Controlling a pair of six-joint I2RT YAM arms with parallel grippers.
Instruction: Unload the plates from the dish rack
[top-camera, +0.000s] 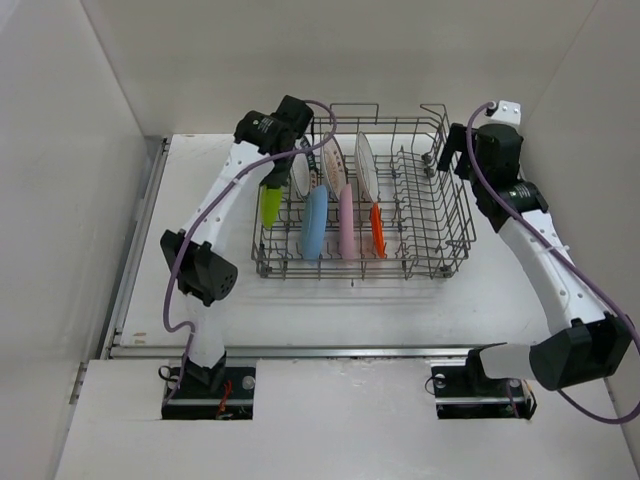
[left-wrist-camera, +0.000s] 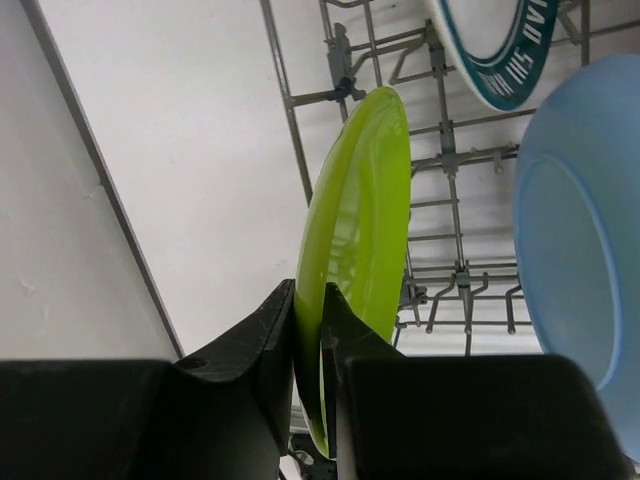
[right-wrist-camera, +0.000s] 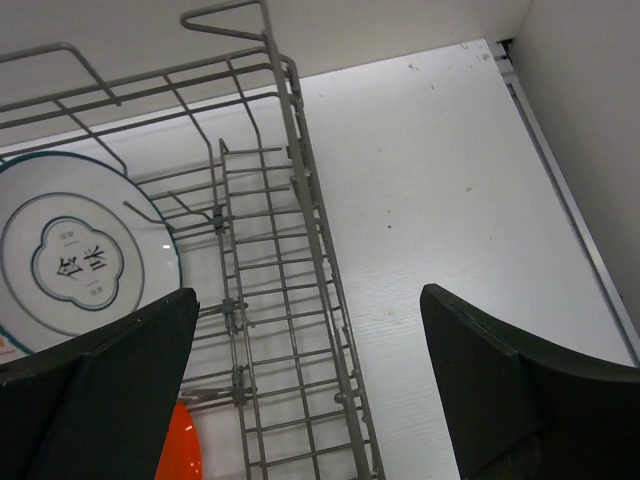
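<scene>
The empty space beside the orange plate leaves room for fingers, so my right gripper will turn and move back, to the left in the top view and down onto the orange plate's rim (top-camera: 377, 224) (right-wrist-camera: 181, 448).
The grey wire dish rack (top-camera: 440, 255) stands mid-table with plates on edge in it: lime green (top-camera: 271, 203), light blue (top-camera: 314, 224), pink (top-camera: 346, 222), orange (top-camera: 377, 229) and white patterned ones (top-camera: 366, 165) behind. My left gripper (left-wrist-camera: 310, 330) is shut on the lime green plate's rim (left-wrist-camera: 365, 230) at the rack's left end; the light blue plate (left-wrist-camera: 580, 250) is to its right. My right gripper (right-wrist-camera: 310, 330) is wide open and empty above the rack's right wall (right-wrist-camera: 310, 250). A white teal-rimmed plate (right-wrist-camera: 80, 260) and the orange plate's edge (right-wrist-camera: 180, 450) show at its left.
White walls enclose the table on the left, back and right. Bare table (top-camera: 520, 300) lies right of the rack and in front of it. A raised wire handle (right-wrist-camera: 240, 15) stands at the rack's far right corner.
</scene>
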